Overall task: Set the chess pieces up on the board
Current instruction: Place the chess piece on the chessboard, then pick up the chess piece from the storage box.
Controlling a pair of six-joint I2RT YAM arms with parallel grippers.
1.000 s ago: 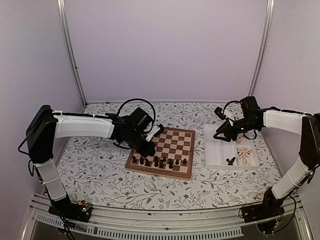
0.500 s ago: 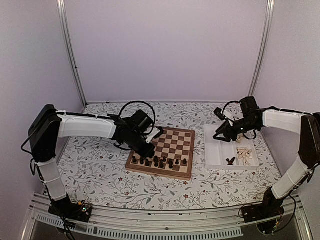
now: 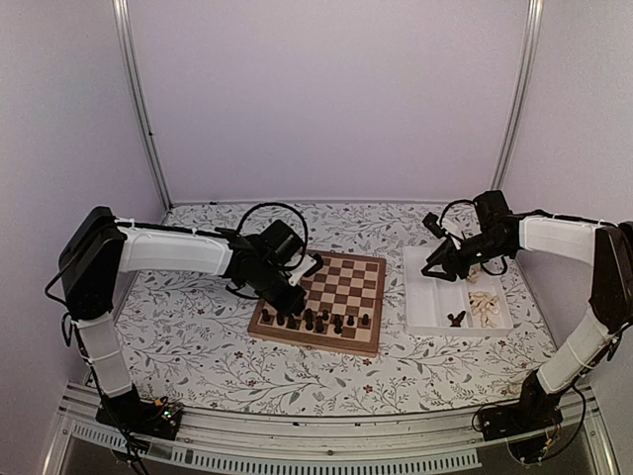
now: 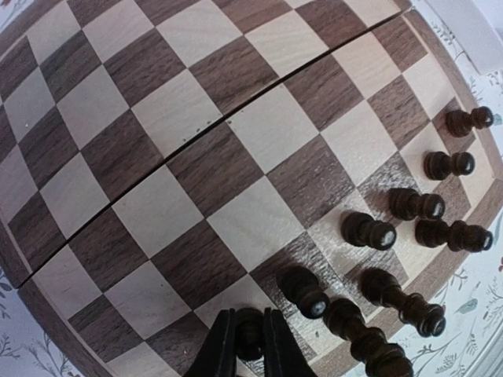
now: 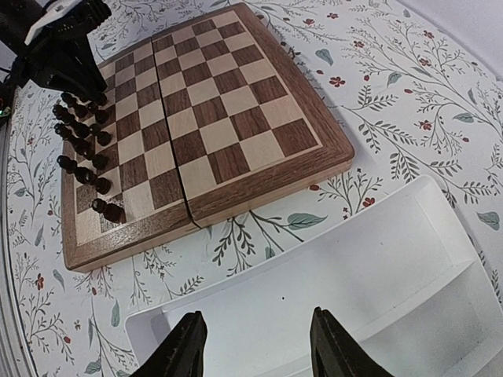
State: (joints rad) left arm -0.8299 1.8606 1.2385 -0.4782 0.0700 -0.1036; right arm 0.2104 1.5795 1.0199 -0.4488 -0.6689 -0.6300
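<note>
My right gripper moves back and down into the white tray next, onto the dark piece by its near edge (image 3: pixel 457 319), since it lies off the board.
The board (image 3: pixel 346 282) lies mid-table, with several dark chess pieces (image 3: pixel 316 320) along its near edge. My left gripper (image 3: pixel 294 300) is low over the board's near-left corner. In the left wrist view it (image 4: pixel 250 316) is shut on a dark piece (image 4: pixel 250 338) standing on a square beside other dark pieces (image 4: pixel 369 232). My right gripper (image 3: pixel 432 269) hangs open and holds nothing, above the left compartment of the white tray (image 5: pixel 377 259). The right wrist view also takes in the board (image 5: pixel 212 102) and its dark pieces (image 5: pixel 82 149).
The white tray (image 3: pixel 425 297) stands right of the board, holding cream pieces (image 3: pixel 484 305) and dark pieces (image 3: pixel 456 319) in its right compartments. A floral cloth covers the table. Metal frame posts rise at the back corners.
My left arm has shifted slightly toward the board's near-left corner with the dark piece. The right arm has barely moved.
</note>
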